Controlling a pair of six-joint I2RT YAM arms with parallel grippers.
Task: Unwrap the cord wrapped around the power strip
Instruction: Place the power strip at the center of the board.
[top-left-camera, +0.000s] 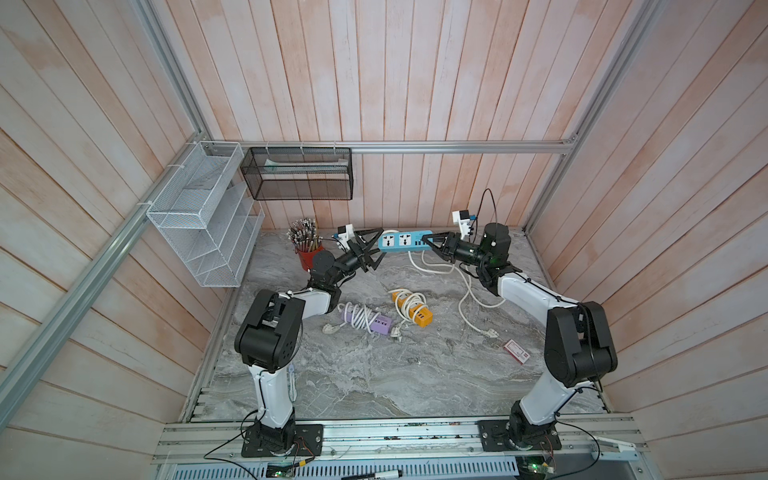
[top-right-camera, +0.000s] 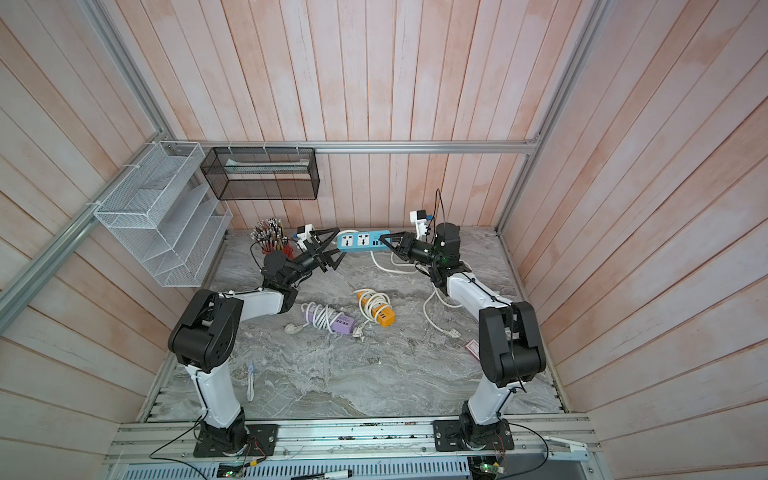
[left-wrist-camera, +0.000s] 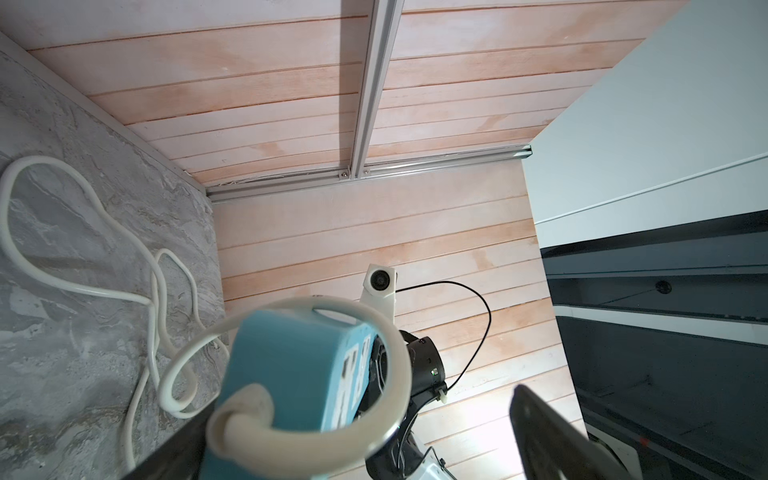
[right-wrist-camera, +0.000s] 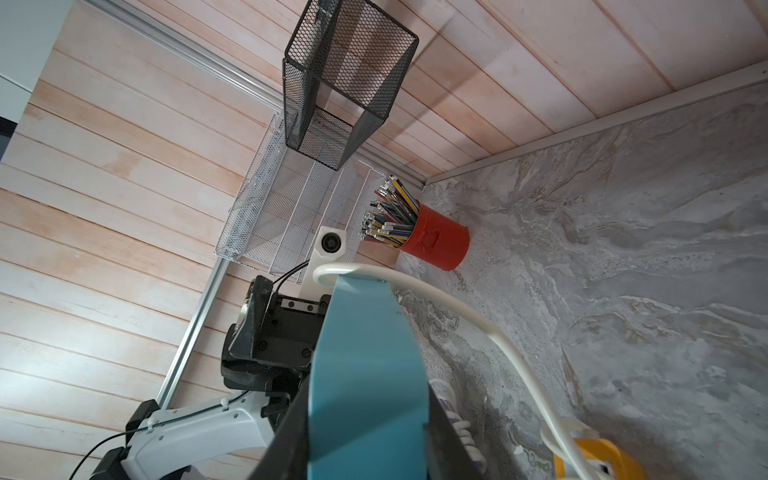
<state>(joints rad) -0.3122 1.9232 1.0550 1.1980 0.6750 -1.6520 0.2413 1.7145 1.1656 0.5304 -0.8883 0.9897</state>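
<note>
The bare patch of tabletop beyond the orange power strip is clear, so my right gripper will next lower the blue power strip until it rests there and release it.
A blue power strip hangs above the back of the marble table. My right gripper is shut on its right end, both black fingers pressed flat on the blue body. My left gripper stands open at the strip's left end, one finger well clear of it. One loop of the white cord still circles that end. The remaining cord trails loose down to the table, ending in its plug.
A purple power strip and an orange one, each wound in its cord, lie mid-table. A red cup of pencils stands behind my left arm. A white mesh rack and black mesh basket hang on the walls. A small red-white card lies at the right.
</note>
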